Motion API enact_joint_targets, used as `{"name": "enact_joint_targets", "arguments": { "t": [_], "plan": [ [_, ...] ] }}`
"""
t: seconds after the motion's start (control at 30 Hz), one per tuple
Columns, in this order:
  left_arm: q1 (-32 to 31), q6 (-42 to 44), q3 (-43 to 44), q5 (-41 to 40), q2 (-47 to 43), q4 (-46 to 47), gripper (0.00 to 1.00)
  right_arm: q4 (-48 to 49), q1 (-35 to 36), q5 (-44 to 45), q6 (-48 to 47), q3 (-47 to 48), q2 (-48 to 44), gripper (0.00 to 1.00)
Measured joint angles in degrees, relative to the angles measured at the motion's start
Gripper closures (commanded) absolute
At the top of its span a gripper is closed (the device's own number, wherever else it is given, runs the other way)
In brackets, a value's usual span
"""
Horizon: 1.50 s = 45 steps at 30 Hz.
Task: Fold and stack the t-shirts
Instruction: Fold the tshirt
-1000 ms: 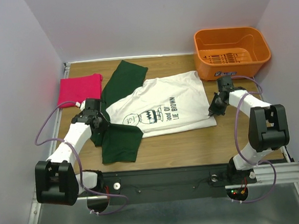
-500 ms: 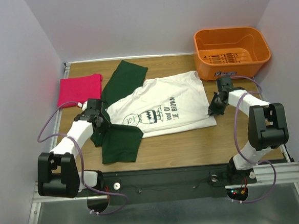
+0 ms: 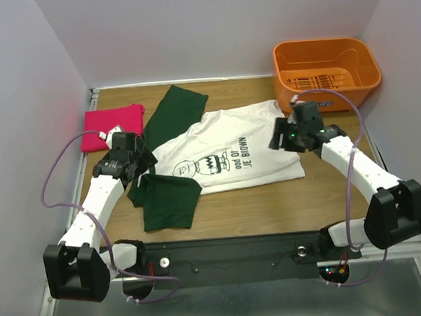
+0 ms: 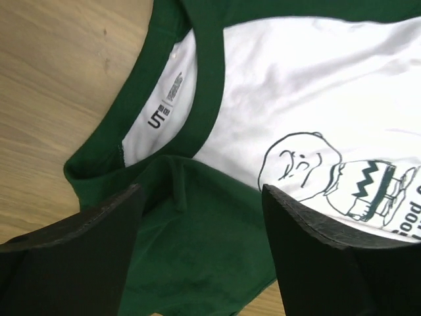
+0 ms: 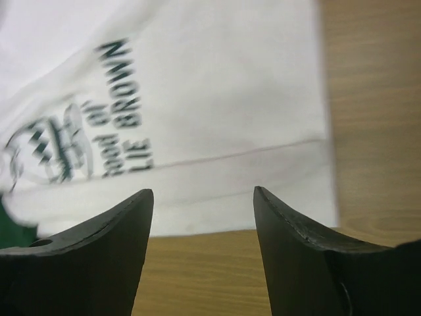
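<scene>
I will next move my right gripper across, back and down onto the cuff corner on the hem side of the white t-shirt's near sleeve, because that corner is below the gripper, to its left in the top view.
A white t-shirt (image 3: 228, 157) with dark green sleeves and a cartoon face lies spread flat across the middle of the table. A pink-red t-shirt (image 3: 111, 126) lies folded at the back left. My left gripper (image 3: 143, 161) hovers open over the white tee's collar end. In the left wrist view it (image 4: 200, 197) stands above the green collar (image 4: 197, 99) and near sleeve, holding nothing. My right gripper (image 3: 277, 136) hangs open over the tee's right side. Its wrist view shows the jaws (image 5: 202, 192) wide apart above the white hem (image 5: 250, 178), with nothing held.
An orange plastic basket (image 3: 326, 70) stands at the back right corner, just behind my right arm. White walls close in the wooden table (image 3: 271, 204) on three sides. The near green sleeve (image 3: 169, 201) lies folded toward the table's front.
Both grippers let go of the white tee and opened. The right gripper lifted from the tee's right edge and swung left over it. The left gripper rose and drew back slightly.
</scene>
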Motion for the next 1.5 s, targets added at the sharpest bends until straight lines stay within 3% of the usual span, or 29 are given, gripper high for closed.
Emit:
{"name": "enact_joint_targets", "arguments": {
  "t": [0.3,0.5,0.83,1.33,1.5],
  "plan": [
    [0.0,1.8,0.8,-2.9,-5.1,-4.0,0.12,4.9,36.7,-3.6,-10.8,1.3,3.4,0.3],
    [0.0,1.9,2.9,-3.6,-8.3,-7.5,0.12,8.0,52.0,-3.3,-16.5,8.7,14.8,0.34],
    [0.0,2.8,11.7,-5.7,-11.9,-11.5,0.12,10.9,60.3,-1.0,-23.3,16.7,28.8,0.42],
    [0.0,3.9,12.4,-6.0,-12.3,-13.0,0.12,12.1,64.2,-0.1,-27.8,21.2,37.7,0.43],
    [0.2,4.0,12.4,-5.7,-12.3,-12.9,0.12,13.1,65.2,2.5,-28.9,21.2,38.2,0.64]
  ]
}}
